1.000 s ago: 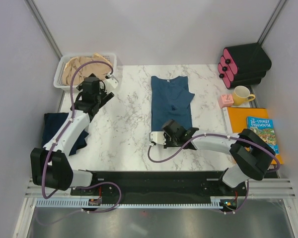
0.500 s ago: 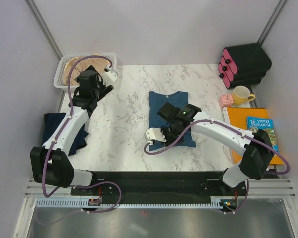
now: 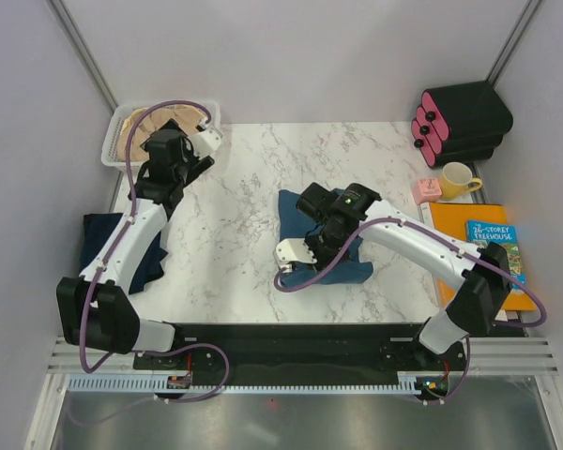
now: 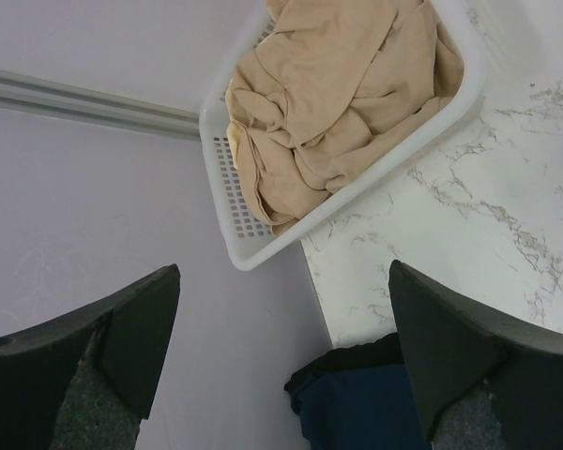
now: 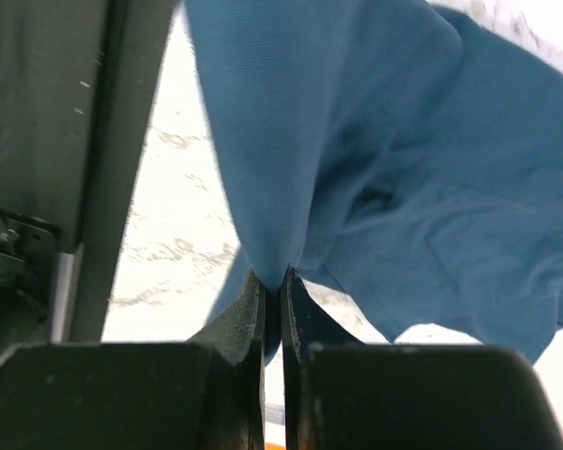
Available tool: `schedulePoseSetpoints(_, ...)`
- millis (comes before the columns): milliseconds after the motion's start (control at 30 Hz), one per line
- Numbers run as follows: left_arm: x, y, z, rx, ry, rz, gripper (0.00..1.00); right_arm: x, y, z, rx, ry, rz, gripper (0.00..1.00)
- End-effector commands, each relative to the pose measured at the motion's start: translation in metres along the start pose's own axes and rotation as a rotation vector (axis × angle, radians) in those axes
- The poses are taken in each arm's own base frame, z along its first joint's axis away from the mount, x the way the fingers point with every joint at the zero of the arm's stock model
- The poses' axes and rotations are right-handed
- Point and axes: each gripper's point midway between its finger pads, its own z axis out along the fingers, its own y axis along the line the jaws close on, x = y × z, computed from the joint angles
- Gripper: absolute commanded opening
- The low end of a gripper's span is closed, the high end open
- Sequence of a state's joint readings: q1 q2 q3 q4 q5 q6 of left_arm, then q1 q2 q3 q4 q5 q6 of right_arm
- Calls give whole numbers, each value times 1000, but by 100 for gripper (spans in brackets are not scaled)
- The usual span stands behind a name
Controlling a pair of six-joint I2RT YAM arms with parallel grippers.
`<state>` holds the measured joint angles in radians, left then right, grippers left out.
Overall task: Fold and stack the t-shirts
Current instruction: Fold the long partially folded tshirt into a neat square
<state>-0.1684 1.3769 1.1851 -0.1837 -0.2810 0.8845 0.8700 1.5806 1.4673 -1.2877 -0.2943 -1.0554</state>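
The right gripper carries the pinched fold outward over the teal-blue t-shirt's far end (image 3: 292, 200) (image 5: 552, 202) next and lets go, as that end lies on the tabletop outward of the fold.
The teal-blue t-shirt (image 3: 349, 270) lies bunched at the table's middle, partly under my right arm. My right gripper (image 3: 308, 242) is shut on a fold of it. In the right wrist view the blue cloth (image 5: 422, 187) hangs from the pinched fingers (image 5: 274, 281) above the marble. The beige t-shirt (image 4: 347, 103) is crumpled in the white basket (image 4: 253, 248) at the far left corner. The navy t-shirt (image 3: 103, 239) hangs over the table's left edge. My left gripper (image 3: 169, 150) hovers open and holds nothing near the basket, its fingers (image 4: 281, 309) wide apart above the navy cloth (image 4: 366, 403).
At the right stand a yellow mug (image 3: 458, 178), a small pink block (image 3: 426, 190), an orange book (image 3: 493, 244) and a black chest with pink drawers (image 3: 460, 122). Grey walls close in on both sides. The arms' black base rail (image 3: 291, 342) runs along the near edge.
My right gripper has risen and swung over the teal shirt with its edge pinched. The shirt now looks shorter and sits nearer the arms. The left gripper has drifted toward the basket.
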Motion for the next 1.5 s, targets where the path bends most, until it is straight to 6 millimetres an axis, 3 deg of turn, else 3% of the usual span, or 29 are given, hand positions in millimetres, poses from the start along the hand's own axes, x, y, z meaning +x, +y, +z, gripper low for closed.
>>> schedulePoseSetpoints(0,-10,9,3,-17,-35,0,100,10,-53,-16,133,43,-49,0)
schedulePoseSetpoints(200,-3,-4,8,12,-15,-4,100,19,-101,-38,231,82,-57,0)
schedulePoseSetpoints(400,0,-10,13,26,-7,-12,100,26,-128,-47,276,111,-67,0)
schedulePoseSetpoints(900,1,-16,21,41,1,-3,100,58,-171,-22,363,153,-28,0)
schedulePoseSetpoints(1267,3,-25,29,65,9,-8,100,67,-208,-14,492,151,21,0)
schedulePoseSetpoints(1433,2,-25,32,68,7,-1,100,73,-228,-17,589,182,68,13)
schedulePoseSetpoints(1467,3,-27,32,71,8,-1,100,79,-229,-12,608,192,102,25)
